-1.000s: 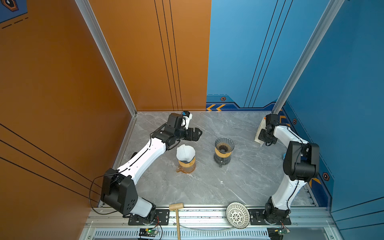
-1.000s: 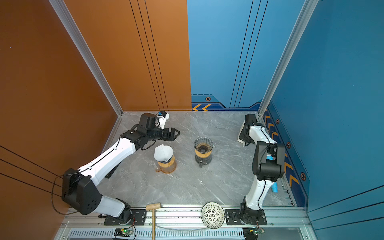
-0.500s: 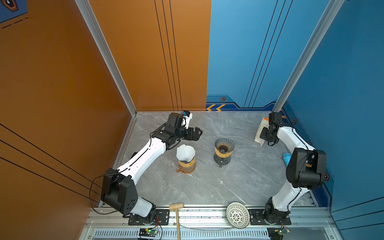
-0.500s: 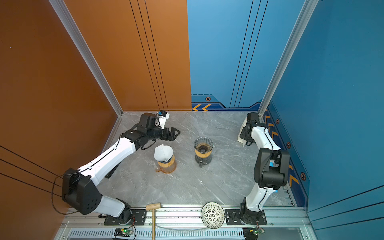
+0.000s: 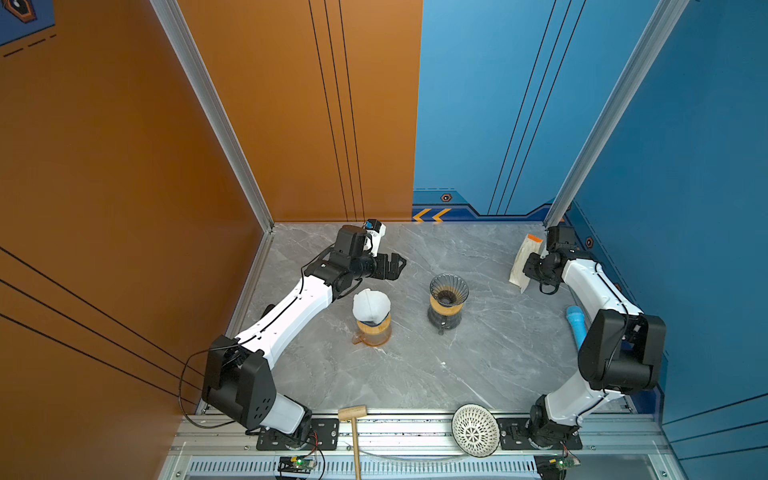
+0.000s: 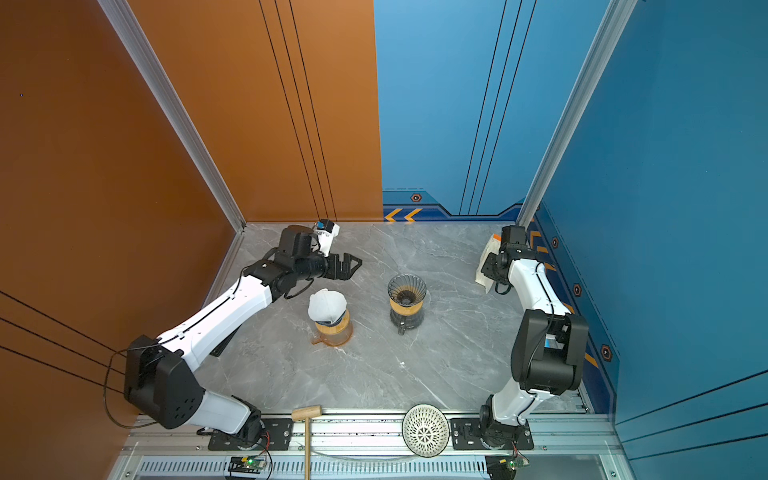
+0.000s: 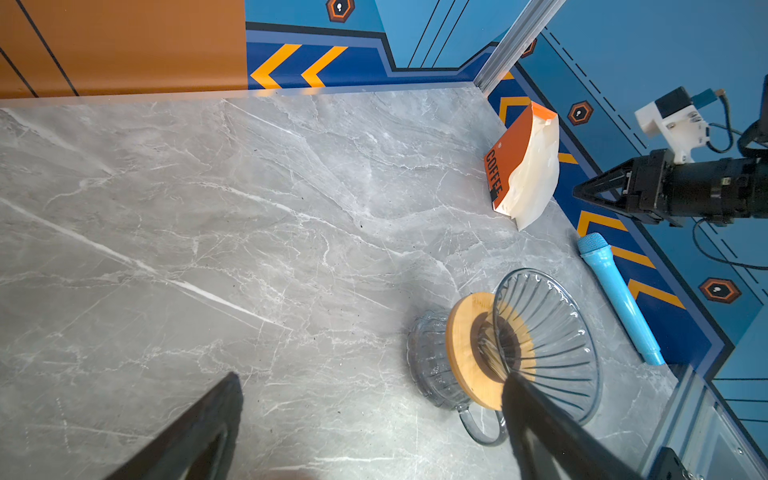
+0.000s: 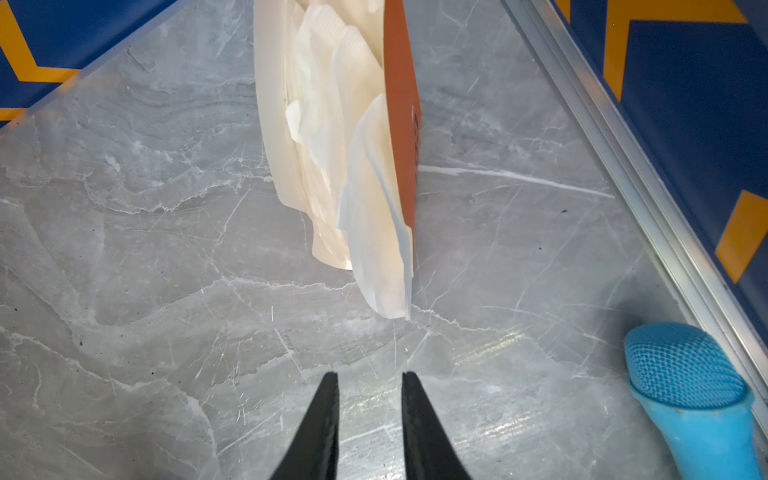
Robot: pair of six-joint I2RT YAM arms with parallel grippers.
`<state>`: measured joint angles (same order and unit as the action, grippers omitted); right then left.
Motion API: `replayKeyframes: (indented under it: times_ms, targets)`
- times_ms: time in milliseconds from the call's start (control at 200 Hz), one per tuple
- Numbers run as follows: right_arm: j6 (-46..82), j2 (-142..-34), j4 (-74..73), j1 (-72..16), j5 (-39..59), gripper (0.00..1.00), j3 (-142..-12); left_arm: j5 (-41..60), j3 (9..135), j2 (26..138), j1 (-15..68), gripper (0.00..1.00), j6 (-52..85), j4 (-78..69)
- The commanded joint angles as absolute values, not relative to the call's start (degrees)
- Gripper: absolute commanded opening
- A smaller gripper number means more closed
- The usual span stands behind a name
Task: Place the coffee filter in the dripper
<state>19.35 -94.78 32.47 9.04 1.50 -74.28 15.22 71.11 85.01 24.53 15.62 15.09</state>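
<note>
The near edge of the thin white coffee filter juts out past the orange card, so the robot's right gripper should move down toward the pack and onto that edge.
An empty ribbed glass dripper (image 5: 449, 289) (image 6: 407, 287) (image 7: 548, 345) with a wooden collar stands on a dark carafe mid-table. A white coffee filter (image 5: 370, 305) (image 6: 327, 306) sits in a second dripper on an amber carafe (image 5: 374, 332). A pack of cream filters (image 5: 522, 266) (image 8: 345, 145) (image 7: 530, 174) with an orange card leans by the right wall. My right gripper (image 8: 370, 376) (image 5: 527, 270) is beside the pack, slightly open and empty. Behind the white filter hovers my left gripper (image 7: 370, 380) (image 5: 395, 266), wide open and empty.
A blue microphone (image 5: 575, 324) (image 8: 685, 374) (image 7: 615, 291) lies along the right wall. On the front rail sit a wooden mallet (image 5: 352, 415) and a white lattice bowl (image 5: 475, 430). Walls close in the table at back, left and right.
The right gripper's jaws have parted a little from shut, and the right arm's elbow has swung toward the front. The left arm has stayed put.
</note>
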Motion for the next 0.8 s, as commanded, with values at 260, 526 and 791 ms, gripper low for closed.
replayKeyframes:
  times_ms: [260, 526, 791]
  targets:
    - [22.9, -101.6, 31.4, 6.8, -7.0, 0.19, -76.0, 18.4, 70.7, 86.2, 19.9, 0.98, 12.4, 13.0]
    - [24.1, -103.8, 31.4, 6.1, -13.3, 0.21, -77.2, 19.6, 70.7, 87.4, 18.8, 0.98, 12.2, 12.9]
    - [24.0, -107.0, 31.3, 6.5, -13.9, 0.23, -79.1, 20.1, 71.0, 88.1, 18.9, 0.98, 12.5, 12.9]
